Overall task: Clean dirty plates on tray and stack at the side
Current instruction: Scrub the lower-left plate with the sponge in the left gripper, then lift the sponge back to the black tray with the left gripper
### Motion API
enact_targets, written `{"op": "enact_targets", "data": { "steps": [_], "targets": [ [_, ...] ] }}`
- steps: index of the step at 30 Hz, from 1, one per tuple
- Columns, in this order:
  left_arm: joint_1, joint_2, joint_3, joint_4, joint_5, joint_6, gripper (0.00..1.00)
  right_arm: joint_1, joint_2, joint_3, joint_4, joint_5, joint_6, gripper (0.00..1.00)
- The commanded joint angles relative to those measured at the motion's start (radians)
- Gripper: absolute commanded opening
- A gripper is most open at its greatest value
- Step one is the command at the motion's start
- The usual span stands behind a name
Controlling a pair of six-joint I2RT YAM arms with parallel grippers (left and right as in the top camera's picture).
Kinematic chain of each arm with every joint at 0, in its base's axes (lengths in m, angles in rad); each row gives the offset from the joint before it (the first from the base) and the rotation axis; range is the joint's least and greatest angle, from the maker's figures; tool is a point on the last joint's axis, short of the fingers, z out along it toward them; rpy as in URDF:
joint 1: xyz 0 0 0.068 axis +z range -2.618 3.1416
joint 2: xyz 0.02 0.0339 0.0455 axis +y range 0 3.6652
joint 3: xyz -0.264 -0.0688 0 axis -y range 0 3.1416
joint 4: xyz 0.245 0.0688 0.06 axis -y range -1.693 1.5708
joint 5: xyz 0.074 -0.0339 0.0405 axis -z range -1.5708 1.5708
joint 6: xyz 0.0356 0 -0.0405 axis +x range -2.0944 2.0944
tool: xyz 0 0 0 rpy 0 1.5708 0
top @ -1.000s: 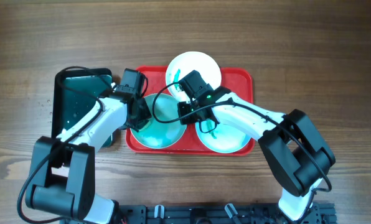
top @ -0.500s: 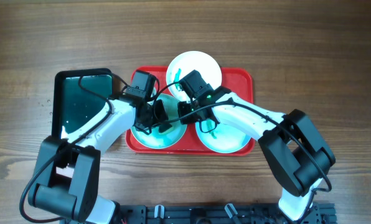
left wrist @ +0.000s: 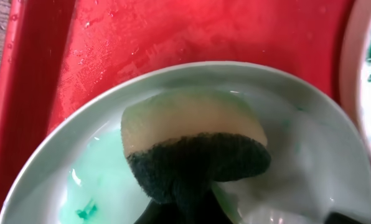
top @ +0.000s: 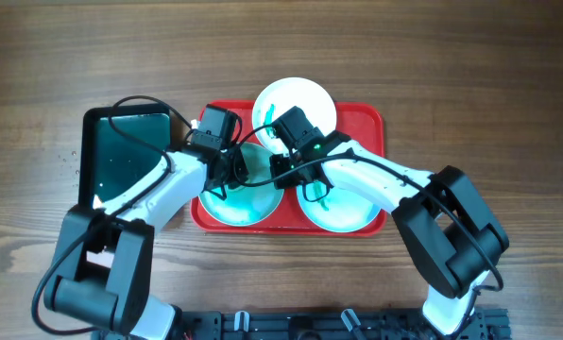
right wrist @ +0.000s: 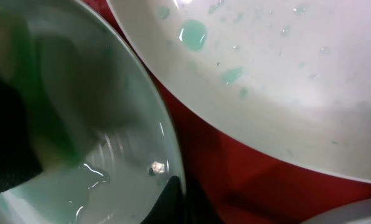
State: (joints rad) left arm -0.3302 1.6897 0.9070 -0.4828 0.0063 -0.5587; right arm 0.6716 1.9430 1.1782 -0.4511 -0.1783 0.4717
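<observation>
I should next lift the plate across with my right gripper to the bare table beside the red tray, on its right in the overhead view, then lower and release it.
The red tray holds a white plate at the back and two pale turquoise plates, one at front left and one at front right. My left gripper is shut on a yellow sponge with a dark green scouring face, pressed into the wet left turquoise plate; a green smear lies near it. My right gripper is shut on that plate's rim. The white plate, with green drops on it, lies just beyond.
A dark green-black tray with wet specks lies left of the red tray. Wooden table surrounds both trays. The left arm reaches over the red tray's left part and the right arm over its middle, and the right arm covers part of the front right plate.
My left gripper moved right across the left turquoise plate with the sponge, then shifted slightly. The right arm has not moved.
</observation>
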Motion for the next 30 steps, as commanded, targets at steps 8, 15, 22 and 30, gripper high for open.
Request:
{"op": "enact_targets", "data": {
  "steps": [8, 15, 22, 30],
  "targets": [
    [0.002, 0.103, -0.003, -0.136, -0.227, 0.049, 0.04, -0.003, 0.015, -0.012, -0.011, 0.021, 0.002, 0.06],
    [0.002, -0.011, -0.002, -0.241, -0.332, 0.050, 0.04, -0.003, 0.015, -0.012, -0.009, 0.021, 0.002, 0.06],
    [0.000, -0.022, -0.002, -0.135, 0.059, 0.050, 0.04, -0.003, 0.015, -0.012, 0.006, 0.021, 0.002, 0.05],
    [-0.011, 0.058, -0.012, -0.056, 0.161, 0.020, 0.04, -0.003, 0.015, -0.012, 0.005, 0.021, 0.002, 0.06]
  ]
}}
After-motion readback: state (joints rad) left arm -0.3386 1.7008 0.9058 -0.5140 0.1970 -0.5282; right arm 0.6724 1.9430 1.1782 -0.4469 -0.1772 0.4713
